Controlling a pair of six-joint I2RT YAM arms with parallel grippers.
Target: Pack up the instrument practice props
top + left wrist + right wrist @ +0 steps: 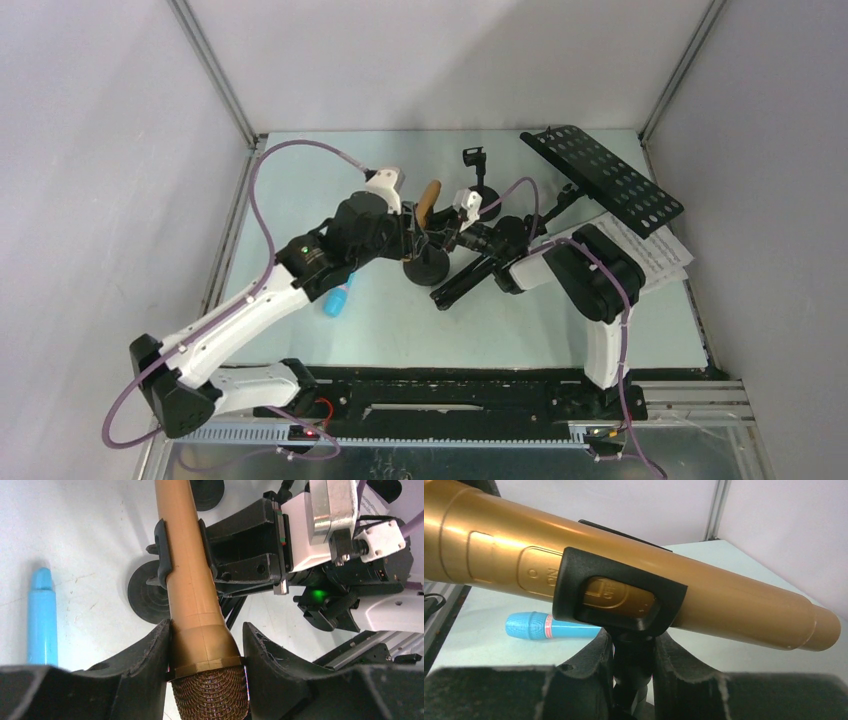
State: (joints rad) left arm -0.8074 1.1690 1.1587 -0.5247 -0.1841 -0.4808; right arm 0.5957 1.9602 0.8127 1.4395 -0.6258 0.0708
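The tabletop beside the light-blue microphone is bare, below and behind my left gripper. My left gripper needs to draw back from the clip next, then lower and release the tan microphone (430, 199) there.
A tan toy microphone (430, 199) sits in the clip of a short black clip holder (620, 600), whose round base (425, 266) rests on the table. My left gripper (205, 636) is shut on the tan microphone (190, 580) just behind its mesh head. My right gripper (634, 652) is shut on the clip holder's stem under the clip, fingers (591, 655) touching it on both sides. A light-blue microphone (338, 297) lies flat on the table to the left. A second clip holder (480, 180) stands farther back.
The black music rack with its perforated desk (605, 176) lies at the back right, its folded legs (462, 284) stretching toward the middle. White sheet-music pages (660, 252) lie under it by the right edge. Grey walls close in on three sides.
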